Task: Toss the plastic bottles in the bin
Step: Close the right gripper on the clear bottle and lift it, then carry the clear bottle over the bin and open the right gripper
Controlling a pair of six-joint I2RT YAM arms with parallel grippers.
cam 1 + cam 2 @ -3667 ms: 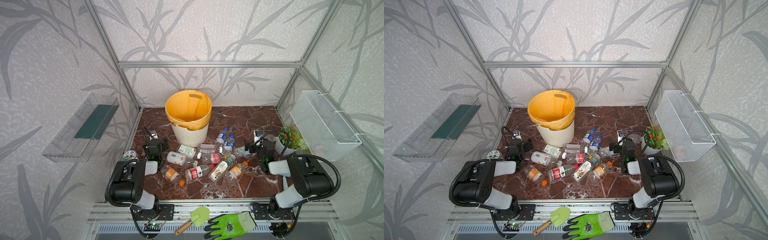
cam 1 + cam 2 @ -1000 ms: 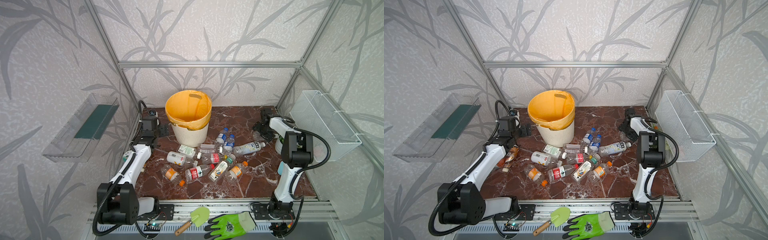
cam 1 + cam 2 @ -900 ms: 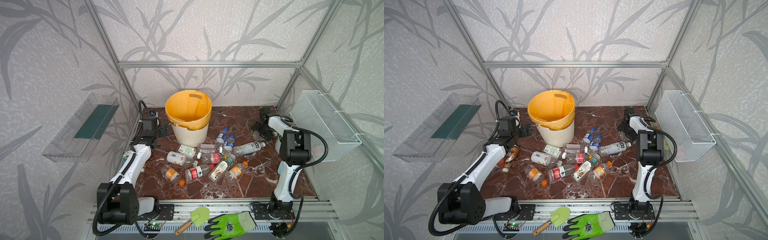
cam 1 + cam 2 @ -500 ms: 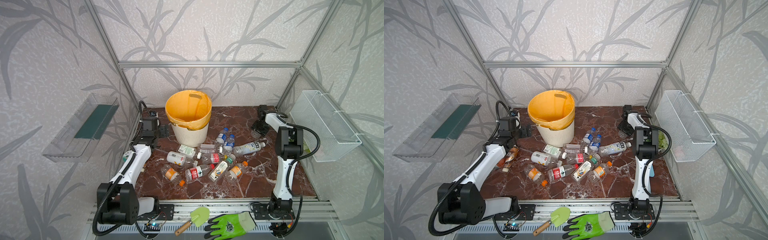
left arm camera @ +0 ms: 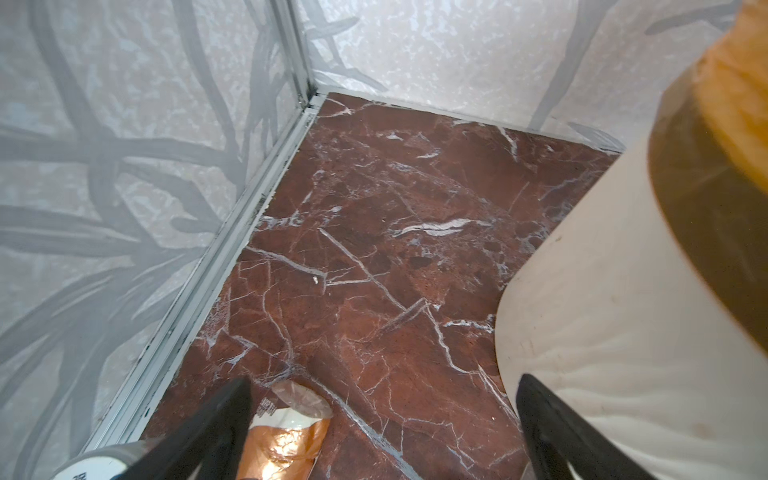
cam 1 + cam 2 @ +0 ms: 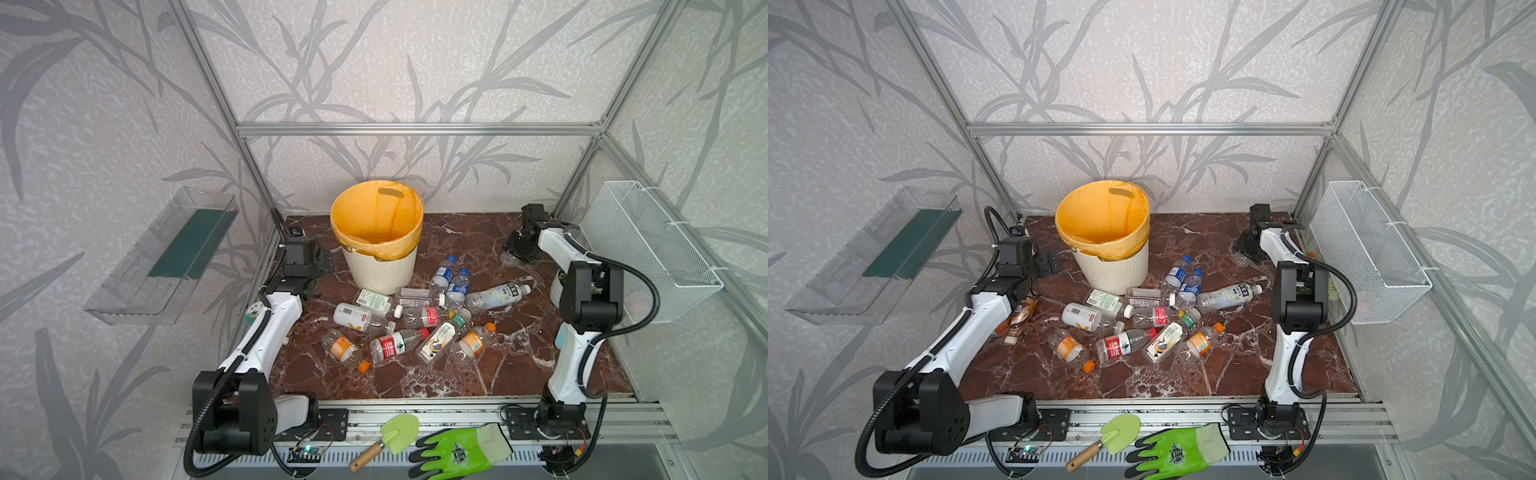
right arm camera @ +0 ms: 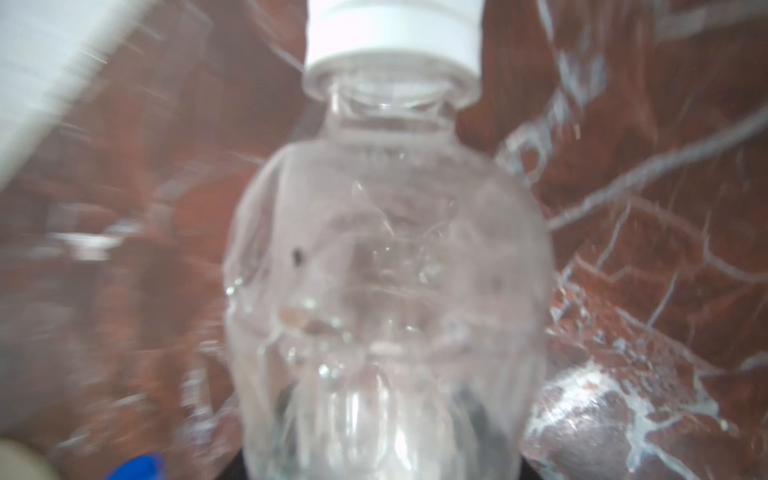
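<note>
I need to raise my right gripper next and carry the clear bottle [image 6: 509, 258] across over the bin's orange-lined opening [image 6: 377, 217] to release it, because the bin's rim is well above the floor.
The bin [image 6: 382, 272] [image 6: 1115, 272], cream with an orange liner, stands at the back of the marble floor. Several plastic bottles [image 6: 415, 320] [image 6: 1142, 322] lie in a heap in front of it. My right gripper [image 6: 518, 249] [image 6: 1246, 249] is at the back right, shut on a clear white-capped bottle [image 7: 386, 257] [image 6: 509, 258] that fills the right wrist view and hides the jaws. My left gripper [image 6: 327, 264] [image 5: 384, 397] hangs open just left of the bin [image 5: 623, 332]. A brown-labelled bottle [image 5: 286, 432] [image 6: 1019, 316] lies under one of its fingers.
A white wire basket [image 6: 648, 249] hangs on the right wall and a clear tray [image 6: 166, 253] on the left wall. A white pot [image 6: 557, 286] sits behind the right arm. A green glove [image 6: 457, 451] and a trowel [image 6: 386, 436] lie on the front rail.
The right gripper has closed on the clear bottle at the back right, and its arm has stretched farther back. The left arm has drawn slightly toward the front, open beside the bin.
</note>
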